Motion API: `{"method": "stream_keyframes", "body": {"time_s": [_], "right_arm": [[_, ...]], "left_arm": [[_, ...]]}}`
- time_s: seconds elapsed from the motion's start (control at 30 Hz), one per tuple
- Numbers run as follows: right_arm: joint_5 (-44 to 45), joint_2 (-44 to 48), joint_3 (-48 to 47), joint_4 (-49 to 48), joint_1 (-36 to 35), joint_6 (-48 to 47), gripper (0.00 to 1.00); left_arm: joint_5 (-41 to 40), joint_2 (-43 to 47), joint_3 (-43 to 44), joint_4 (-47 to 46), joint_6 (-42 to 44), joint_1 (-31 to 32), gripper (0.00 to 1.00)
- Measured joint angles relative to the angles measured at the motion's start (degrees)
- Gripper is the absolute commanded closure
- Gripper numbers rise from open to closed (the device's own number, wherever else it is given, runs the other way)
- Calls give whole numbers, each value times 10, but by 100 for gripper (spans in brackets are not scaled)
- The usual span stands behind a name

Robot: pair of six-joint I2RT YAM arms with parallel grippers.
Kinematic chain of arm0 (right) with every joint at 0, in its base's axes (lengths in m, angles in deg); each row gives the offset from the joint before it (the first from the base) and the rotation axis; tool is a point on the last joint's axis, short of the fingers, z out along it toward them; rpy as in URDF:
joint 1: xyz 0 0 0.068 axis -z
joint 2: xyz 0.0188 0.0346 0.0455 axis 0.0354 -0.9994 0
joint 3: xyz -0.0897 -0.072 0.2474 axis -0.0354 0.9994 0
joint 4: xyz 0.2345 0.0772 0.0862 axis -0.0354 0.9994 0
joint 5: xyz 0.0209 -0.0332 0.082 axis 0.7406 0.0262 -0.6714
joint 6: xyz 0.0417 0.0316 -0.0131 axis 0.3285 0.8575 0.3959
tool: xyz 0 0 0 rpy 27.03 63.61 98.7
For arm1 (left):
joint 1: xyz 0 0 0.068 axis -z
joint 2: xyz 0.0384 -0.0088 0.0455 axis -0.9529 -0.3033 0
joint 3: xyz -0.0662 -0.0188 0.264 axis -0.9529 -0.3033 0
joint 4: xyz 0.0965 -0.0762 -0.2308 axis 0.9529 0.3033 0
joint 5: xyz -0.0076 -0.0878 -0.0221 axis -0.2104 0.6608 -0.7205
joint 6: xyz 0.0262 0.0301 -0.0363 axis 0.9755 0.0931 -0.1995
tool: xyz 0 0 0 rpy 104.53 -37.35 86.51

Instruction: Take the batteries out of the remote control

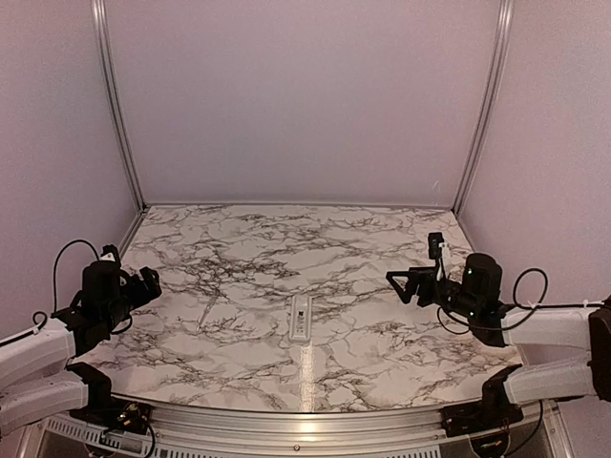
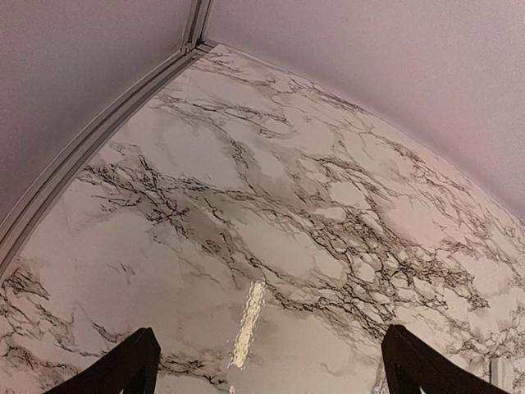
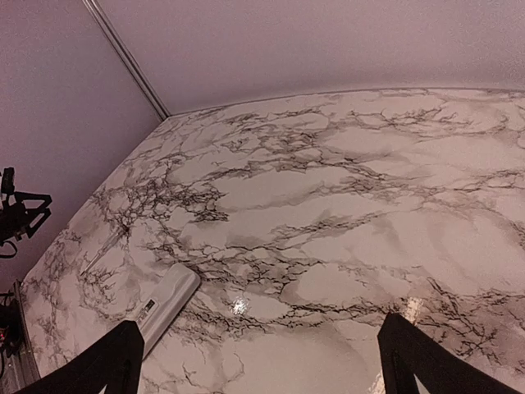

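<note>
My right gripper needs to move down and to the left in the top view next, onto the remote control's near end [image 1: 300, 333] [image 3: 152, 335], because both long sides of the remote control are clear.
The remote control [image 1: 301, 318] is a slim white bar lying flat near the middle of the marble table, with a small label on its upper face. It also shows at the lower left of the right wrist view [image 3: 164, 305]. No batteries are in view. My left gripper [image 1: 145, 282] is open and empty above the table's left edge, well left of the remote; its wrist view [image 2: 267, 365] shows only bare marble between the fingers. My right gripper [image 1: 412, 274] is open and empty above the right side, right of the remote, and also shows in its wrist view [image 3: 258, 357].
A thin pale flat strip [image 1: 205, 312] lies on the table left of the remote; it also shows in the right wrist view [image 3: 102, 251]. Pale walls with metal corner rails [image 1: 116, 105] close in the table on three sides.
</note>
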Motion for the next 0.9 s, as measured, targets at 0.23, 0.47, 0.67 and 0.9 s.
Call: {"method": "stream_keyframes", "body": {"time_s": [0.23,0.47,0.67,0.9], "right_arm": [[1,-26,-14,30,-10,10,2],[56,-27,-79,118,-91,31,2],[183,-54,-167,236,-225,60,1],[322,-130,-258,336,-358,106,1]], "left_arm": [[0,-8,0,-4,1,6,1],[0,-9,0,-5,3,14,2],[0,-10,0,-5,4,14,2],[2,-23,0,-9,7,16,4]]}}
